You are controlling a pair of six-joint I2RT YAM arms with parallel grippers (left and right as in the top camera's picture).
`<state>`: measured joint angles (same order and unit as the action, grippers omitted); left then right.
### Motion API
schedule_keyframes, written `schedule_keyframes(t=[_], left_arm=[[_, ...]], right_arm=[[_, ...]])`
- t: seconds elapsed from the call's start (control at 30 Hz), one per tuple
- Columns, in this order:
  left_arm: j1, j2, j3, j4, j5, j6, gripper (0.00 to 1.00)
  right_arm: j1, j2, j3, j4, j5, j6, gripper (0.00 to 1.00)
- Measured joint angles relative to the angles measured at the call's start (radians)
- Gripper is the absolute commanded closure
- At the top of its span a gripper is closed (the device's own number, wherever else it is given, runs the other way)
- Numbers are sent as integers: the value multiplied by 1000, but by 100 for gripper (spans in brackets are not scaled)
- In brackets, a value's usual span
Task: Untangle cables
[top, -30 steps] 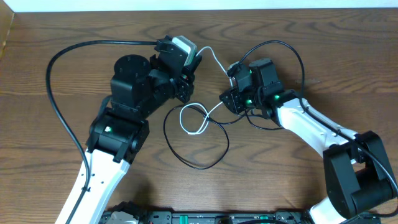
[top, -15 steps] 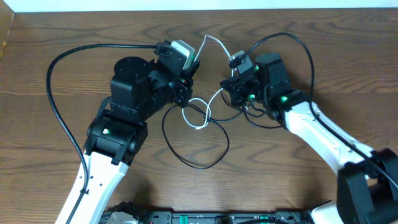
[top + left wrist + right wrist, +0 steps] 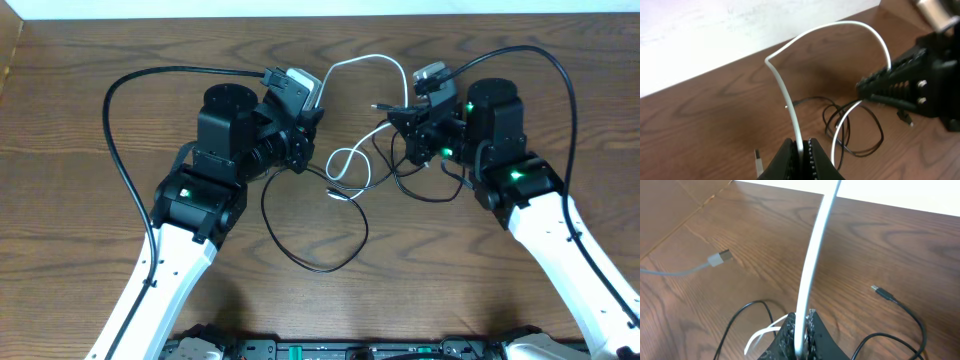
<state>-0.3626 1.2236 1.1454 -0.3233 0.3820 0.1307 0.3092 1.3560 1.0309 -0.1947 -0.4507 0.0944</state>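
Note:
My left gripper lowers back over the black cable ring's far edge (image 3: 279, 174) and releases the whitish cable (image 3: 368, 59) next. That edge lies below and back from the gripper.
A whitish cable (image 3: 368, 59) arcs above the table between both grippers. My left gripper (image 3: 314, 108) is shut on one part of it (image 3: 790, 100), and its fingertips meet at the bottom of the left wrist view (image 3: 801, 145). My right gripper (image 3: 402, 112) is shut on another part (image 3: 814, 250), fingertips pinching it (image 3: 801, 318). The rest of the whitish cable hangs in a loop (image 3: 350, 168) over a thin black cable (image 3: 318, 228) lying in a wide ring on the table. More black cable (image 3: 425, 190) coils under the right gripper, with a small plug end (image 3: 880, 291).
Thick black robot cables (image 3: 115, 150) (image 3: 560, 75) sweep out from the left arm and the right arm. A grey plug end (image 3: 723, 257) lies on the wood. A metal plug (image 3: 758, 160) hangs beside the left fingers. A pale wall edge (image 3: 320, 8) runs along the table's back.
The right gripper has risen and moved clearly to the right, away from the left gripper. The whitish cable between them has lifted into a wide arc, and its hanging loop has shifted right.

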Motion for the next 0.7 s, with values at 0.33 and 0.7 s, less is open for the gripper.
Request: schedule_keyframes(t=[0.33, 0.7], left_arm=[[0, 14, 0, -18, 0, 0, 92], [0, 14, 0, 0, 52, 0, 92]], right_arm=[[-8, -17, 0, -11, -6, -3, 99], [-8, 15, 0, -67, 38, -58, 1]])
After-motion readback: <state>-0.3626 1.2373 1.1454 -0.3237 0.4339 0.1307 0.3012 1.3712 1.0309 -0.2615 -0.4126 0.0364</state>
